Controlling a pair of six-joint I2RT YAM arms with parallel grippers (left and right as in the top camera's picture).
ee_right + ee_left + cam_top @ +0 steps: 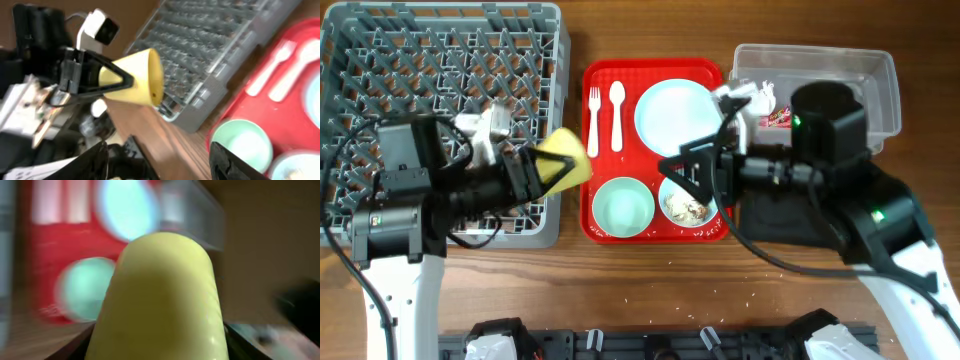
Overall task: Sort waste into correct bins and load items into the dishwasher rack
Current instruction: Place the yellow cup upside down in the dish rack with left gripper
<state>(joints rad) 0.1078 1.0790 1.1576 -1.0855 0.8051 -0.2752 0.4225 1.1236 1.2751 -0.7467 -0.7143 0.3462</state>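
Note:
My right gripper is open above the blue bowl, so next it will lower its fingers onto the rim of the pale blue bowl (686,207) beside the green bowl, clear of the scraps.
My left gripper (545,170) is shut on the small yellow cup (567,160) and holds it over the right edge of the grey dishwasher rack (440,60). The cup fills the left wrist view (165,300) and shows in the right wrist view (137,77). My right gripper (685,172) is open and empty above the pale blue bowl (686,207), which holds food scraps. The red tray (605,165) carries the white plate (675,110), pale green bowl (623,208), fork (594,120) and spoon (616,112). In the right wrist view a finger of my right gripper (160,165) shows beside the green bowl (242,142).
The clear tub (840,70) at the back right holds a red wrapper (780,117) and a white napkin (745,97). A black tray (775,215) lies mostly hidden under my right arm. A few rice grains lie on the table (650,290) in front of the tray.

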